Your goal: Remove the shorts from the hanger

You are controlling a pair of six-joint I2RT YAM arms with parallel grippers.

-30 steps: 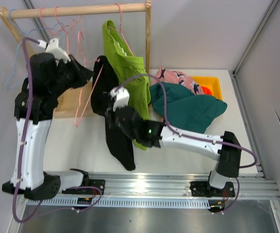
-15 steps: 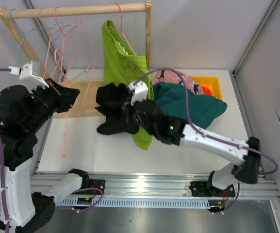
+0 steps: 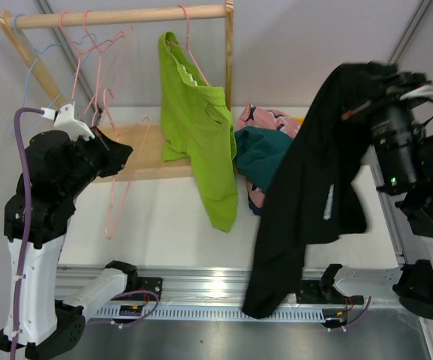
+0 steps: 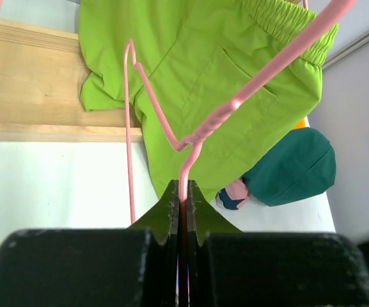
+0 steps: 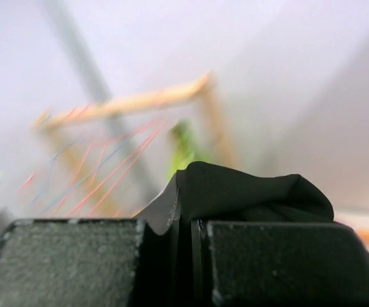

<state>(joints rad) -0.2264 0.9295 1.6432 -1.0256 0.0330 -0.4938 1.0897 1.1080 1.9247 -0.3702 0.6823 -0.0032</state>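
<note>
The black shorts in my right gripper hang free of any hanger. They go outward next, then down over the pile of teal and pink shorts.
My right gripper [image 5: 187,214] is shut on the black shorts [image 5: 248,192] and holds them high at the right. In the top view they [image 3: 314,187] hang long, down past the table's front edge. My left gripper [image 3: 118,152] is shut on the wire of an empty pink hanger [image 3: 115,202], which dangles below it; the left wrist view shows the wire [image 4: 183,185] pinched between the jaws. The lime green shorts [image 3: 197,127] hang on a pink hanger from the wooden rail [image 3: 126,15]. The teal shorts [image 3: 261,154] and pink navy-splotched shorts [image 3: 265,118] lie behind. The orange shorts are hidden.
Several empty pink and blue hangers [image 3: 88,49] hang on the rail's left part. The rack's wooden base [image 3: 145,154] lies under the lime shorts. A grey wall and metal frame post [image 3: 411,30] stand close at the right.
My right arm has swung up and far right, lifting the black shorts off the hanger. My left gripper keeps the freed pink hanger at the left, moved slightly to the front.
</note>
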